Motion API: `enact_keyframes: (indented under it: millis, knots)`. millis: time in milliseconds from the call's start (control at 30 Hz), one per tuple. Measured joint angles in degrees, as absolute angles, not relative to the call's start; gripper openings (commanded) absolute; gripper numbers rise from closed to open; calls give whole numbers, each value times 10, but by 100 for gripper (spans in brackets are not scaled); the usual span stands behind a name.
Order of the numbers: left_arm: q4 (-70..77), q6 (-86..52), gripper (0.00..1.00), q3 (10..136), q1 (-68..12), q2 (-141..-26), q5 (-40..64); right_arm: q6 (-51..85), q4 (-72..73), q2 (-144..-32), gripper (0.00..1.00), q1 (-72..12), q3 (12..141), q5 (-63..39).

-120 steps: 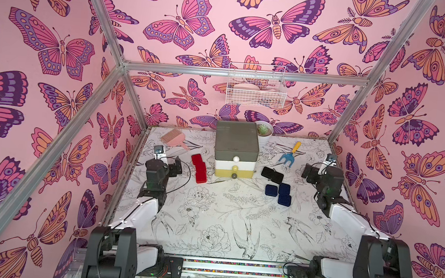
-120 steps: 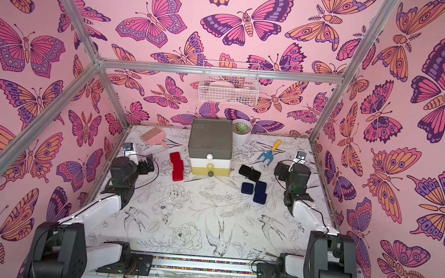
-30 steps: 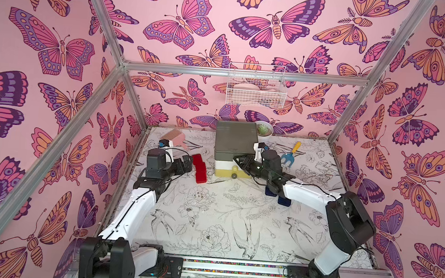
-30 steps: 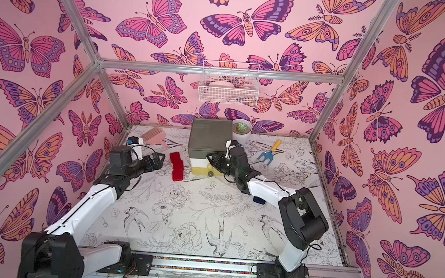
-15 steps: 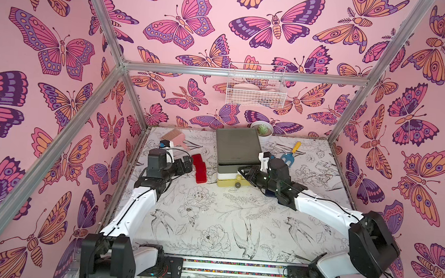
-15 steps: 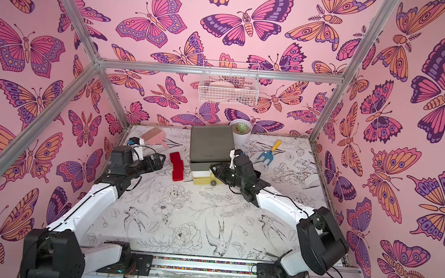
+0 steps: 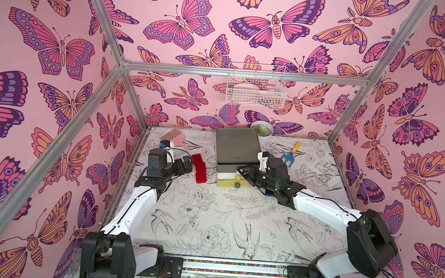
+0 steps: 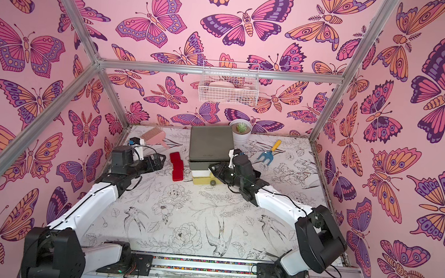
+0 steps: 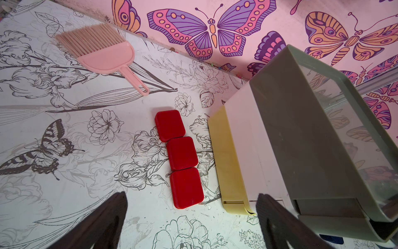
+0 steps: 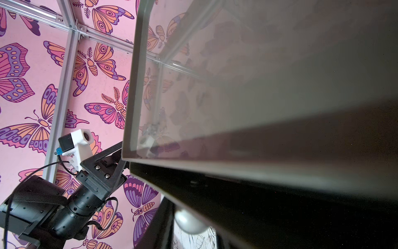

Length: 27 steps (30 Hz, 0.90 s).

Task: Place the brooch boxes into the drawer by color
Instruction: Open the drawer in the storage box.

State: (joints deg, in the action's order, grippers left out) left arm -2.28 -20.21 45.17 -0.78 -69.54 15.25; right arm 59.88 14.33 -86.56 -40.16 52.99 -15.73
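The chest's top level is barely open, so my right gripper should next pull the ball knob back toward my base, over the tabletop before the chest [image 7: 251,193], and release it.
The chest [image 7: 236,146] [image 8: 210,142] stands upright mid-table, its grey-green top drawer pulled partly open. My right gripper [image 7: 242,171] [image 8: 211,171] is at its front by the top tier. In the right wrist view it [image 10: 191,226] is shut on a pale ball knob [image 10: 189,222]. Three red brooch boxes [image 7: 199,168] [image 9: 181,153] lie in a row left of the chest [image 9: 290,129]. My left gripper [image 7: 187,164] [image 9: 191,196] hovers open over the nearest red one. A navy sliver [image 9: 331,239] shows past the chest. The black boxes are hidden by the right arm.
A pink hand brush [image 7: 176,138] lies at the back left. A potted succulent [image 7: 262,129] stands behind the chest, and a blue-and-yellow toy fork [image 7: 290,155] lies to its right. A white wire basket [image 7: 256,89] hangs on the back wall.
Over the last second my right arm drew back toward the front with the knob, and the top drawer came partly open and the chest slid forward with it. The left arm hardly moved.
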Motion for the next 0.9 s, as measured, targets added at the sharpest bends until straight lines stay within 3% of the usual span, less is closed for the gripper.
enact_keyframes:
  millis: [467, 900]
  knots:
    - [-30, -205, 100, 461, -10, -696, 155, 607, 76, -823, 25, -402, 524, -159]
    - [-31, -207, 100, 467, -12, -696, 159, 653, 18, -712, 27, -415, 456, -150]
